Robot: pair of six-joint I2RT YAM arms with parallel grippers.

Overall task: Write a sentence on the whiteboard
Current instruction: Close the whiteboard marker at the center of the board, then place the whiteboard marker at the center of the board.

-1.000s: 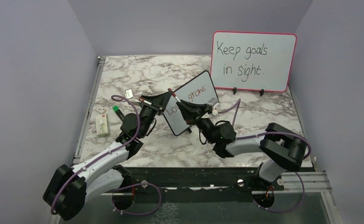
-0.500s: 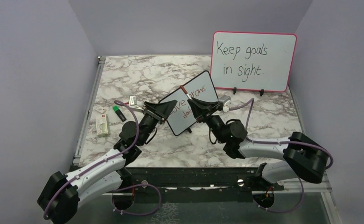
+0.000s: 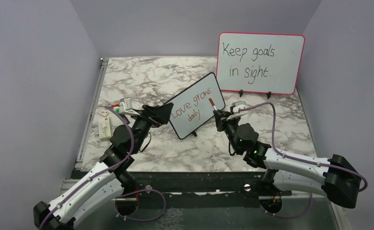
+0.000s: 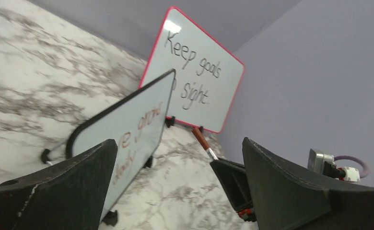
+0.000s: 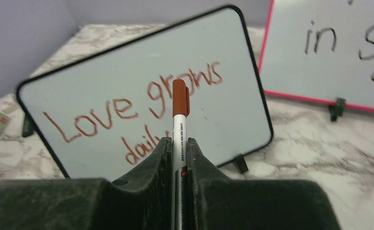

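I will next bring my right gripper down and back from the whiteboard, and then tip it down to the bare tabletop nearer me [image 3: 211,145].
The whiteboard [image 3: 202,93] stands tilted on its small black feet in the middle of the table. It carries the sentence [image 3: 191,105] "Love grows daily" in reddish-brown, in two lines. My left gripper [image 3: 159,113] is open just left of the board's left edge, with nothing between its fingers. In the left wrist view the whiteboard [image 4: 127,127] lies beyond the left finger. My right gripper [image 3: 217,114] is shut on a white marker [image 5: 180,129] with a brown cap [image 3: 211,101]. The marker points up in front of the whiteboard [image 5: 103,81], a little off its right end.
A larger pink-framed board [image 3: 260,62] reading "Keep goals in sight" stands at the back right. Small white boxes [image 3: 105,128] lie by the table's left edge. Purple walls close in on both sides.
My left gripper has opened wide and drawn back to the left of the whiteboard. My right gripper has carried the marker to the right toward the board's right end, uncovering the whole sentence in the top view.
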